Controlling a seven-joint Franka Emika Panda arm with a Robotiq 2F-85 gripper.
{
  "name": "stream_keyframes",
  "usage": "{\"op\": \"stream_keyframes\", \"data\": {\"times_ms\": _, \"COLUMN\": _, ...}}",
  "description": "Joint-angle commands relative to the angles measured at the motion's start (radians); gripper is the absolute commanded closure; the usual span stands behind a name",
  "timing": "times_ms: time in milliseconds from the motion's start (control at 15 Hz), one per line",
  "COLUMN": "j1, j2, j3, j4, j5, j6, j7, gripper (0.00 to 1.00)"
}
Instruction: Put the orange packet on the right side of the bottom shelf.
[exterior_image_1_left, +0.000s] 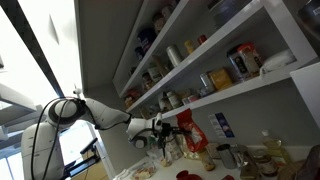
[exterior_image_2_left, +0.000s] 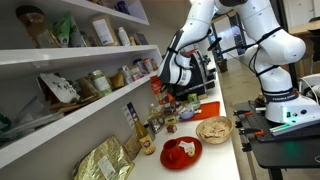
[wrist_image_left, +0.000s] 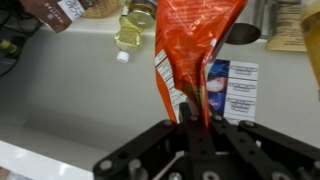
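The orange packet (exterior_image_1_left: 187, 123) hangs lower than the white bottom shelf, so next I need to raise my gripper, carry it onto that shelf beside the yellow tin and release it.
The orange packet (wrist_image_left: 196, 40) is a shiny red-orange bag with a white label. In the wrist view it stands out from my gripper (wrist_image_left: 196, 122), which is shut on one end of it. In both exterior views the gripper (exterior_image_1_left: 163, 128) (exterior_image_2_left: 170, 80) holds the packet (exterior_image_1_left: 187, 123) (exterior_image_2_left: 156, 87) in the air above the counter and just under the bottom shelf (exterior_image_1_left: 255, 92) (exterior_image_2_left: 70, 118). This long white board carries jars and bags. The packet does not touch the shelf.
Jars and packets stand on the shelves (exterior_image_1_left: 243, 60). On the counter below are an oil bottle (wrist_image_left: 135, 25), a red plate of food (exterior_image_2_left: 180, 152), a bowl (exterior_image_2_left: 213, 130), a gold bag (exterior_image_2_left: 100, 160) and several bottles (exterior_image_2_left: 133, 125). A blue-and-white sheet is on the wall above it.
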Motion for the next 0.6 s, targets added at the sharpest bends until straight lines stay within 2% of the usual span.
{"op": "stream_keyframes", "data": {"times_ms": 0, "j1": 0.014, "j2": -0.044, "j3": -0.036, "j4": 0.062, "j5": 0.216, "j6": 0.053, "j7": -0.252, "gripper": 0.99}}
{"op": "stream_keyframes", "data": {"times_ms": 200, "j1": -0.002, "j2": -0.069, "j3": -0.046, "j4": 0.13, "j5": 0.361, "j6": 0.118, "j7": -0.424, "gripper": 0.99}}
{"op": "stream_keyframes", "data": {"times_ms": 533, "j1": -0.05, "j2": -0.056, "j3": -0.087, "j4": 0.318, "j5": 0.516, "j6": 0.186, "j7": -0.623, "gripper": 0.99}}
